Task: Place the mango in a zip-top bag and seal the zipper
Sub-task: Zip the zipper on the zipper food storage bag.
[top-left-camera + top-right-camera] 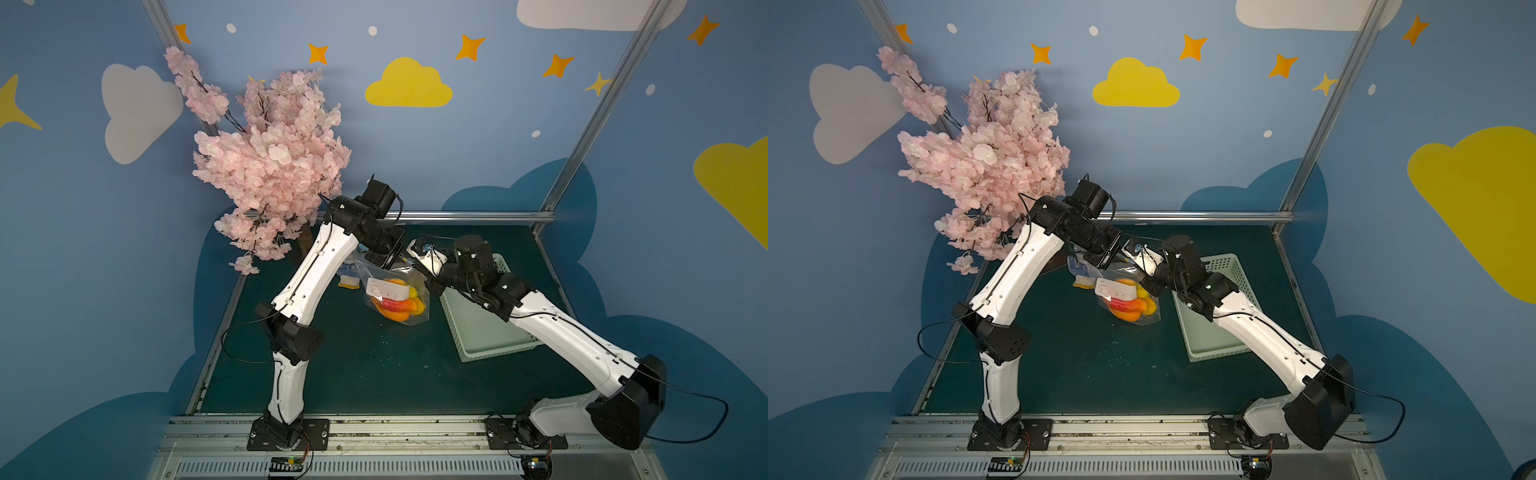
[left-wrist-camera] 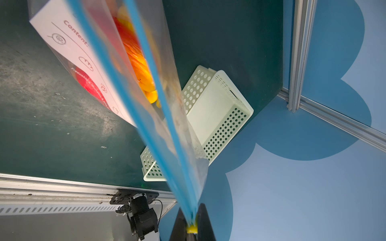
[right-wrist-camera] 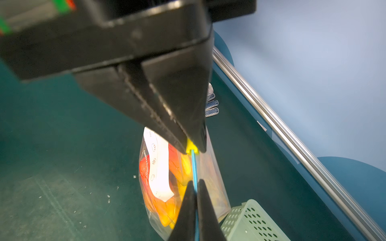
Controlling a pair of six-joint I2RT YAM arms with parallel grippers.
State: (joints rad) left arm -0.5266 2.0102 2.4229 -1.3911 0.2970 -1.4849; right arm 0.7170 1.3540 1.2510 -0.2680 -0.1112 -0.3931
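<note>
The left gripper moves along the zipper's blue pieces toward the blossom tree next and releases at their end, because the pieces stretching that way are still apart.
The clear zip-top bag [image 1: 415, 309] hangs upright above the green table [image 1: 353, 374], seen in both top views with its white label [image 1: 1115, 289]. The orange, red and yellow mango lies inside it [image 3: 177, 167]. My left gripper [image 2: 191, 221] is shut on one end of the blue zipper [image 2: 167, 116], at a small yellow piece [image 3: 191, 147]. From there two blue strips spread apart in the left wrist view. My right gripper [image 3: 195, 183] is shut on the zipper [image 3: 194, 167] a short way from the left fingers [image 3: 167, 108].
A pale green perforated basket [image 1: 484, 332] lies under my right arm, close beside the bag [image 3: 254, 221]. A dotted work glove [image 1: 349, 276] lies behind the bag. A pink blossom tree [image 1: 270, 166] overhangs the back left corner. An aluminium rail [image 1: 478, 216] runs along the table's back edge.
</note>
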